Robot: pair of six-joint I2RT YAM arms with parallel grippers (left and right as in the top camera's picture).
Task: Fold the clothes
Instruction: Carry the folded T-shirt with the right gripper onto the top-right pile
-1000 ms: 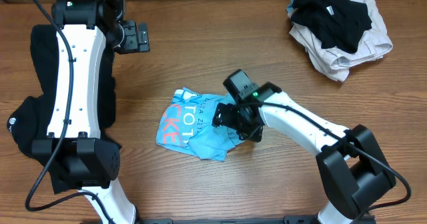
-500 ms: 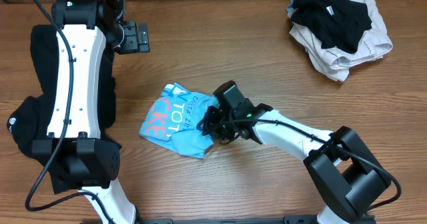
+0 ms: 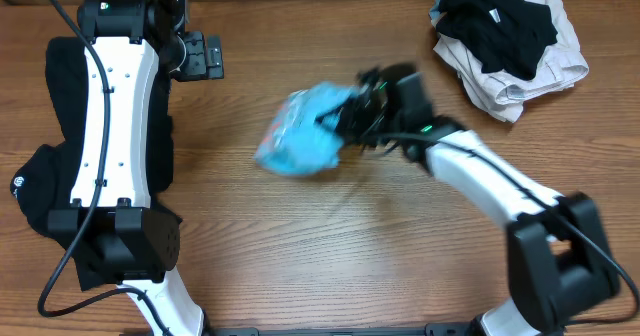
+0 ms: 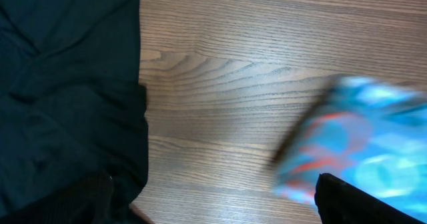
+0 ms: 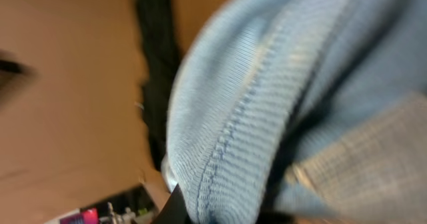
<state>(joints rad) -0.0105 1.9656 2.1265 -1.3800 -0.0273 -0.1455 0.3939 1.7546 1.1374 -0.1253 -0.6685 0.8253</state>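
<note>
I need to swing the T-shirt over their black top point(image 3: 497, 26) and release it, as clothes are already piled outward of my right gripper, to its right in the overhead view.
The light blue T-shirt point(image 3: 303, 133) hangs bunched and motion-blurred above the middle of the table, with my right gripper point(image 3: 356, 116) shut on its right side. In the right wrist view the blue knit fabric point(image 5: 267, 97) fills the middle and right of the frame and hides the fingertips. The left wrist view shows the same T-shirt point(image 4: 373, 141) as a blur at its right edge. My left gripper point(image 3: 216, 56) stands open at the back left with nothing between its fingers point(image 4: 350, 201). More clothes, black and beige, lie in a pile point(image 3: 510, 36) at the back right.
A black garment point(image 3: 45, 176) is spread on the table's left side under my left arm, and its edge point(image 4: 67, 97) fills the left of the left wrist view. Bare wood point(image 3: 330, 246) lies in front of the raised T-shirt.
My right gripper first pushed the T-shirt leftward while open, then closed on it, lifted it and swung it toward the back right. The left arm has not moved.
</note>
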